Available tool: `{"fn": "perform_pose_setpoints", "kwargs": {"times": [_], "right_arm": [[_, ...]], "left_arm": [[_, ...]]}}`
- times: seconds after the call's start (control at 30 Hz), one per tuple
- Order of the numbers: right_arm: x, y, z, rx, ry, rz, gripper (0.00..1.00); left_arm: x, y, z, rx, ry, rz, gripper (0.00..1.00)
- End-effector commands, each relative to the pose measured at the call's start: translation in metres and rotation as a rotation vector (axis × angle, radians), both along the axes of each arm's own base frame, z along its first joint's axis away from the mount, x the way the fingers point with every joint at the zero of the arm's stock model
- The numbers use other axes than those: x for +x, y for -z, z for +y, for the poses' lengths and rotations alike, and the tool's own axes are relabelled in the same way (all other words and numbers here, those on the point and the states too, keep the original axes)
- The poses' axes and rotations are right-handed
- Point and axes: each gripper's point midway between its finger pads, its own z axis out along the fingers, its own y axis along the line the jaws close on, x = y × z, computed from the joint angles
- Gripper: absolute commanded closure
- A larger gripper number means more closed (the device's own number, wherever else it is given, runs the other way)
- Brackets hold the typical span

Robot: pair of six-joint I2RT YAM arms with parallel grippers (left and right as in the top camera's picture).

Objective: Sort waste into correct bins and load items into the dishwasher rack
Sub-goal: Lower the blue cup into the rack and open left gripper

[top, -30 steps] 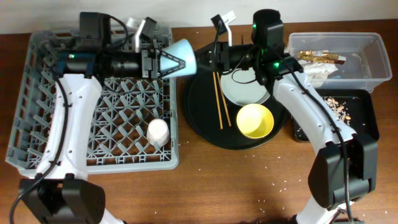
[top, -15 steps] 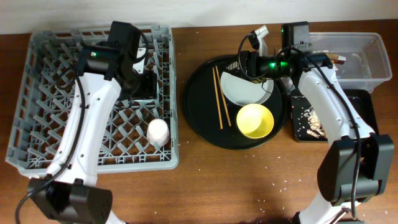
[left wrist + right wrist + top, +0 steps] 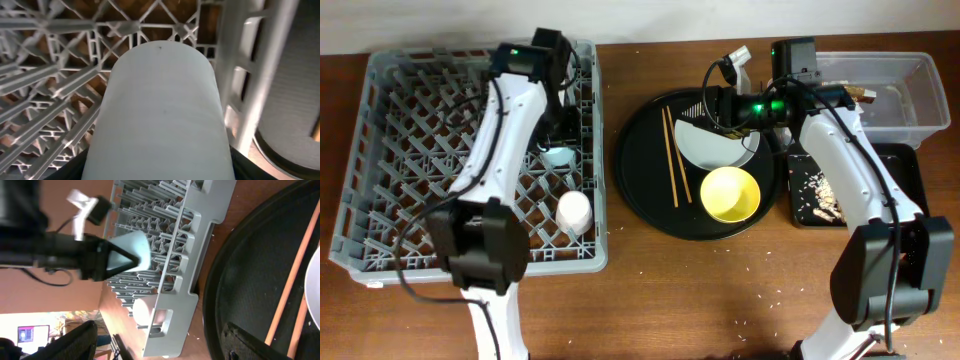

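The blue cup comes down in my left gripper toward the rack's side by the round black tray point(image 3: 640, 190) next, because the spot beyond the pink cup point(image 3: 574, 210) is empty.
My left gripper point(image 3: 560, 140) is shut on the small blue cup point(image 3: 558, 157) and holds it low among the pegs at the right side of the grey dishwasher rack point(image 3: 410, 150). In the left wrist view the cup point(image 3: 160, 110) fills the frame, with rack pegs point(image 3: 50, 90) around it. The pink cup point(image 3: 574, 210) stands upside down in the rack near its front right. My right gripper point(image 3: 705, 103) is open and empty above the pale plate point(image 3: 715, 148). The yellow bowl point(image 3: 730, 193) and chopsticks point(image 3: 672, 155) lie on the round black tray point(image 3: 640, 190).
The clear tub point(image 3: 910, 100) at the back right holds the gold-brown wrapper point(image 3: 840, 92). The shallow black tray point(image 3: 900, 185) in front of it holds food scraps point(image 3: 820, 195). The right wrist view shows the rack point(image 3: 190, 255), blue cup point(image 3: 132, 250) and pink cup point(image 3: 145, 310).
My left arm swung from the rack's back right corner into the rack and lowered the blue cup among the pegs. My right arm shifted right a second ago, then stayed still.
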Motion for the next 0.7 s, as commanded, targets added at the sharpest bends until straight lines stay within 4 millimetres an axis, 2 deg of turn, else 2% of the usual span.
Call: {"fn": "perform_pose_setpoints", "kwargs": {"times": [0.0,0.3,0.57,0.67], "right_arm": [[0.0,0.002,0.001,-0.017,-0.004,-0.015,0.2],[0.0,0.002,0.0,-0.017,-0.004,-0.015,0.2],[0.0,0.002,0.001,-0.017,-0.004,-0.012,0.2],[0.0,0.002,0.0,-0.017,-0.004,-0.012,0.2]], "left_arm": [[0.001,0.019,-0.004,-0.014,-0.016,0.047,0.49],[-0.007,0.022,-0.03,-0.008,0.051,0.059,0.49],[-0.01,0.043,-0.023,0.047,0.053,0.091,0.48],[-0.008,0.049,-0.023,0.048,0.054,0.098,0.23]]}}
